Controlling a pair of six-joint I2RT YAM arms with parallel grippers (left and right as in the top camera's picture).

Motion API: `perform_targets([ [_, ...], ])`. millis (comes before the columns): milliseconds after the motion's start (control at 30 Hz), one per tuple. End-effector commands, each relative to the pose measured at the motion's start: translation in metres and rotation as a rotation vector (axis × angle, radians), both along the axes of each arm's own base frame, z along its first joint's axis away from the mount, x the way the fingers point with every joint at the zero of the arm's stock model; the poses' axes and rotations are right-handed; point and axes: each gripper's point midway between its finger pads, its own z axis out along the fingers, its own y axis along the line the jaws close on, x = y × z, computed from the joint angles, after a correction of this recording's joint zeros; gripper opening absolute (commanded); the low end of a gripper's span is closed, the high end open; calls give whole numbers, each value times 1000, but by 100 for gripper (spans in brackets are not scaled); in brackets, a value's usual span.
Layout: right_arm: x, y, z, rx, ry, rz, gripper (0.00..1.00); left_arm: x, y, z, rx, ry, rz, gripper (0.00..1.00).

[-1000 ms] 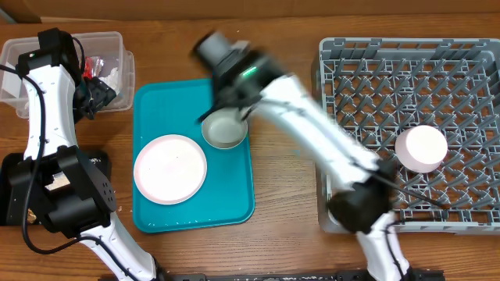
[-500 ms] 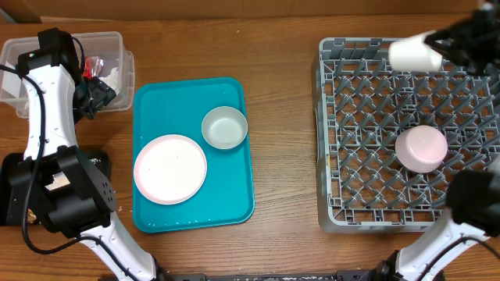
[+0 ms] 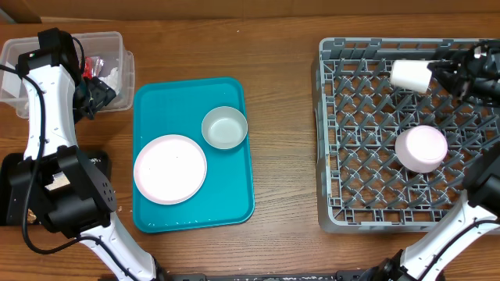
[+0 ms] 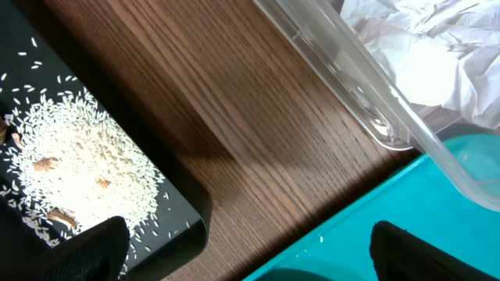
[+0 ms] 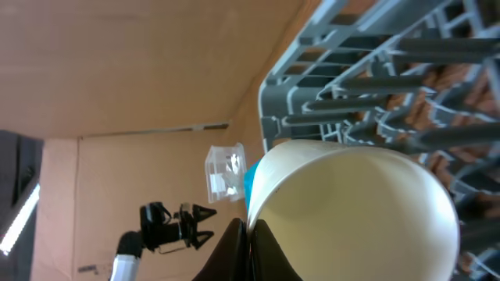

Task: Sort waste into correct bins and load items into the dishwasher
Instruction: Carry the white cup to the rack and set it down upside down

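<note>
I should lower my right gripper and draw it back to the bare pegs of the dish rack beside the white bowl, then release the cup's rim there, because that spot is empty.
My right gripper (image 3: pixel 439 75) is shut on the rim of the small white cup (image 3: pixel 410 76), which it holds on its side over the far part of the grey dish rack (image 3: pixel 367 211). In the right wrist view the fingertips (image 5: pixel 261 243) pinch the cup (image 5: pixel 351 211) wall. A small white bowl (image 3: pixel 421 148) lies upside down in the rack. The plate (image 3: pixel 170 168) and the grey bowl (image 3: pixel 225 127) rest on the teal tray (image 3: pixel 234 203). My left gripper (image 3: pixel 98 90) hangs open beside the clear tub (image 3: pixel 47 55), which holds the napkin (image 4: pixel 422 47) and the red wrapper (image 3: pixel 98 64). Rice (image 4: pixel 78 156) lies in the black tray (image 4: pixel 180 211).
The left arm's lower links cover most of the black tray (image 3: pixel 6 187) at the table's front left. Bare wood runs between the teal tray and the rack. In the left wrist view the teal tray (image 4: pixel 437 195) corner lies under the clear tub (image 4: pixel 367 101) wall.
My right arm has swung from above the teal tray across to the rack's far right, and the cup in it has come slightly nearer. The left arm has not moved.
</note>
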Motion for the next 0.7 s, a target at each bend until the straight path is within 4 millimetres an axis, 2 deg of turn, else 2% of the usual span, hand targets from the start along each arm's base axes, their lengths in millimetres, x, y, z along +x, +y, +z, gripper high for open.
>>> perform_targets([
  [0, -4, -18, -6, 13, 54, -54, 4, -2, 2, -1, 4, 1, 18, 100],
  [133, -9, -29, -13, 5, 113, -90, 4, -2, 3, -1, 4, 2, 18, 100],
  [267, -12, -26, -8, 50, 118, -88, 4, -2, 2, -1, 4, 1, 18, 100],
  [500, -5, -9, 3, 85, 62, -44, 4, -2, 2, -1, 4, 1, 18, 100],
  [667, -2, 8, -9, 46, 100, -9, 4, -2, 2, -1, 4, 1, 18, 100],
])
